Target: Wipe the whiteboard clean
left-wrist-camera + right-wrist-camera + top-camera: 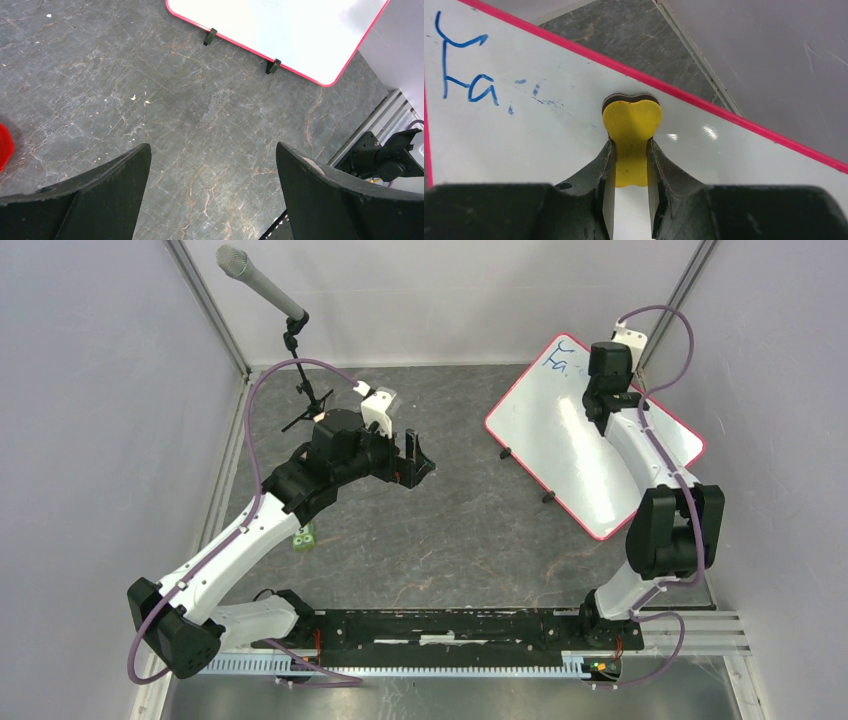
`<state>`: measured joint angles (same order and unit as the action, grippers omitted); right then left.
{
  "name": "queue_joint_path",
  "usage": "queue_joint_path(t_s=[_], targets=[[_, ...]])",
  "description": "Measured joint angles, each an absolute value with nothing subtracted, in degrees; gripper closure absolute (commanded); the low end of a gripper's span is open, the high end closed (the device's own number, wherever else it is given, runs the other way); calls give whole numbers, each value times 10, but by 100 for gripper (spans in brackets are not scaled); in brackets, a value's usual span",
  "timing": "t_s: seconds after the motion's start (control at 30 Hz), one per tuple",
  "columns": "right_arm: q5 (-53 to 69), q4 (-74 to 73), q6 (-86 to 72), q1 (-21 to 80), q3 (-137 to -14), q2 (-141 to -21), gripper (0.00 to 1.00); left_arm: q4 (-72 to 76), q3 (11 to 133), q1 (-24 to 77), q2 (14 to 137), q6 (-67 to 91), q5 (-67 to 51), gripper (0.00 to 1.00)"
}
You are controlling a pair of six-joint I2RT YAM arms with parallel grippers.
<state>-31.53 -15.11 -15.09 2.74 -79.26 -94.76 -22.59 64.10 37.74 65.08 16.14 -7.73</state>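
My right gripper needs to slide the eraser (631, 125) it is holding onto the faint blue smears to its left in the wrist view next and let go of it, because the smears are still on the board.
The whiteboard (560, 440), white with a pink-red frame and small black feet, lies tilted at the back right of the table. Blue handwriting (556, 358) shows at its far corner; in the right wrist view the writing (464, 75) sits at the left with faint smears beside it. My right gripper (630, 145) is shut on a yellow eraser (631, 125) whose dark pad rests on the whiteboard (524, 145). The right gripper (598, 405) is over the board's upper part. My left gripper (418, 455) is open and empty above the table's middle; its view shows the whiteboard's near edge (280, 30).
A microphone (262, 285) on a small black stand is at the back left. A small green block (304, 538) lies beside the left arm. A red object (4, 147) shows at the left edge of the left wrist view. Grey walls enclose the table.
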Motion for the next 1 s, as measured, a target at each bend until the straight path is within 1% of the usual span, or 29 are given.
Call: queue_joint_path(t_s=[0.17,0.47,0.63,0.87,1.0], targets=[[-310,-146,-150,44,-801,-958,76,-226,641,377,651,161,-77,0],[-286,-154,-151,91,-906,-1064,76,-226,641,377,654,161,-76,0],[-279,-160,-143,90,-906,-1064,76,-209,631,377,675,161,-87,0],[-267,-164,-116,70,-870,-1021,76,-134,618,382,767,183,-126,0],[-255,-164,-100,47,-851,-990,76,-40,625,422,866,186,-121,2]])
